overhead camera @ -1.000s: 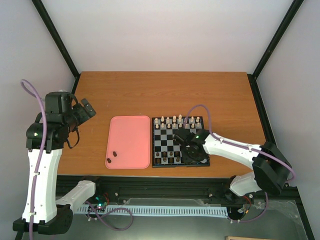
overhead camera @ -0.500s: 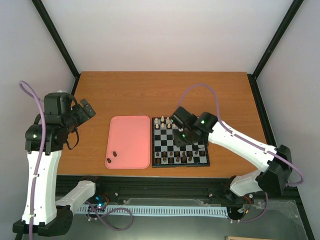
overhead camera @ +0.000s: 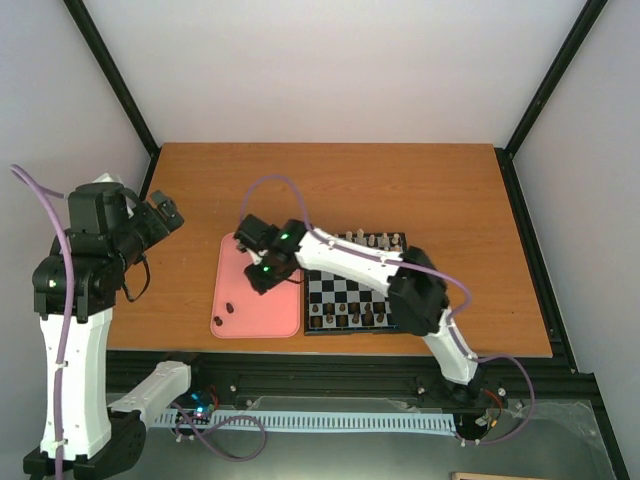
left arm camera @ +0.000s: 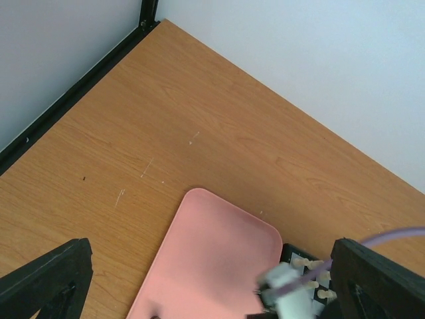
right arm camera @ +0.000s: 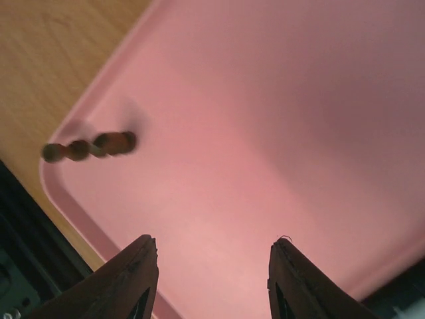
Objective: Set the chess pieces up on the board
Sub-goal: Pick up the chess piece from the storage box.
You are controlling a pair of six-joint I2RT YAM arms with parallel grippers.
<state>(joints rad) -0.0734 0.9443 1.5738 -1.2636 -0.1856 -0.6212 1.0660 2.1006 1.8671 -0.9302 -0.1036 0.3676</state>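
Observation:
The inner dark brown chess piece (overhead camera: 230,308) (right arm camera: 115,143) is clearer of the tray's rim than its neighbour, so my right gripper will next move back and down onto it.
The board (overhead camera: 345,292) lies right of the pink tray (overhead camera: 240,250). Several dark chess pieces (overhead camera: 350,320) stand along its near row. Two more dark pieces (overhead camera: 223,314) lie in the tray's near-left corner and show blurred in the right wrist view (right arm camera: 89,147). My right gripper (overhead camera: 258,268) reaches left across the board and hovers over the tray's middle, open and empty (right arm camera: 212,266), a little away from the two pieces. My left gripper (overhead camera: 168,213) is raised beyond the tray's left side, open and empty (left arm camera: 212,299).
Cream-white pieces (overhead camera: 372,240) stand along the board's far rows. The right arm's forearm (overhead camera: 350,262) crosses the board's far-left part. Bare wooden table (overhead camera: 330,185) lies behind the tray and the board. Black frame posts stand at the table's sides.
My right gripper has swung from the board's near-right area left across the board to over the pink tray. The left arm has lifted slightly. The pieces on the tray have not moved.

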